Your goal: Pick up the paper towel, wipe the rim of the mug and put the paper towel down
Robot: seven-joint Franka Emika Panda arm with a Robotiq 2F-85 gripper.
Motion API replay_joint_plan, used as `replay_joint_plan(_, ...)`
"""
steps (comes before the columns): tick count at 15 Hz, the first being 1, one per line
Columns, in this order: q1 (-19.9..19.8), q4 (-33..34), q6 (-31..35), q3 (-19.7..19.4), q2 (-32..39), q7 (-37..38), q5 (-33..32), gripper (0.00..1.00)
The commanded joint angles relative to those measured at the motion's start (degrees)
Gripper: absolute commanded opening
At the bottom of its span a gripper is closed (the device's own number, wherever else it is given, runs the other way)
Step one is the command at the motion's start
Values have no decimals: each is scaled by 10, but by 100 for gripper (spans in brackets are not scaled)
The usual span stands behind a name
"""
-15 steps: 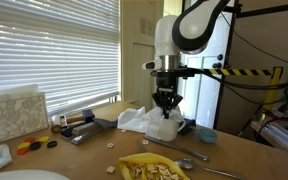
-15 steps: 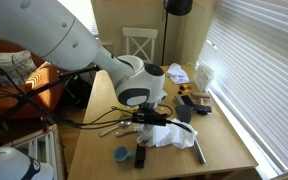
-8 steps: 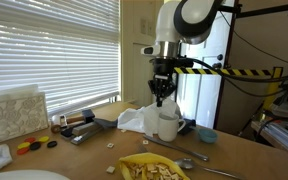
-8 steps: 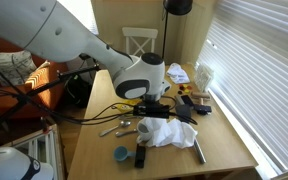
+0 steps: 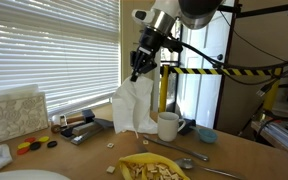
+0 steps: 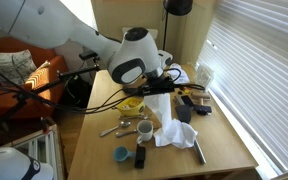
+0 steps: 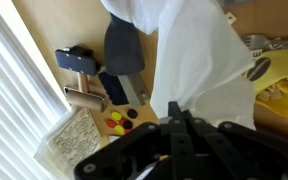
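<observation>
My gripper will next come down over the towel's spread lower end (image 6: 178, 134) beside the mug and let go of the top of the towel, because that end is already lying on the table.
My gripper (image 5: 137, 70) is shut on the top of the white paper towel (image 5: 134, 108), which hangs down long and loose above the table. In the other exterior view the towel (image 6: 167, 112) drapes from the gripper (image 6: 164, 82) to the tabletop. The wrist view shows the towel (image 7: 199, 60) hanging straight below the closed fingers (image 7: 182, 118). The white mug (image 5: 169, 126) stands upright on the table just beside the hanging towel, handle to one side; it also shows in the other exterior view (image 6: 144, 130). The gripper is well above and to the side of the mug.
A small blue bowl (image 5: 206, 134) sits past the mug. A yellow bag of wooden letter tiles lies in front, with spoons beside it. A patterned whitish block (image 5: 14, 113), small coloured pieces (image 5: 29, 146) and a dark tool (image 5: 88, 114) stand by the window blinds.
The gripper has risen from just above the mug and moved sideways, lifting the paper towel off the table so it now hangs stretched out.
</observation>
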Motion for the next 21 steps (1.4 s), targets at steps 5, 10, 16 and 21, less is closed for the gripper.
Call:
replay_joint_plan(5,3,152,-6,-36,162,73,-64,0)
replay_joint_plan(10,3,245,-36,-80,254,181,-114,0)
replay_joint_plan(16,-4,306,-171,-102,297,274,-145,0)
replay_joint_plan(21,-19,345,-295,-91,317,300,-141,0)
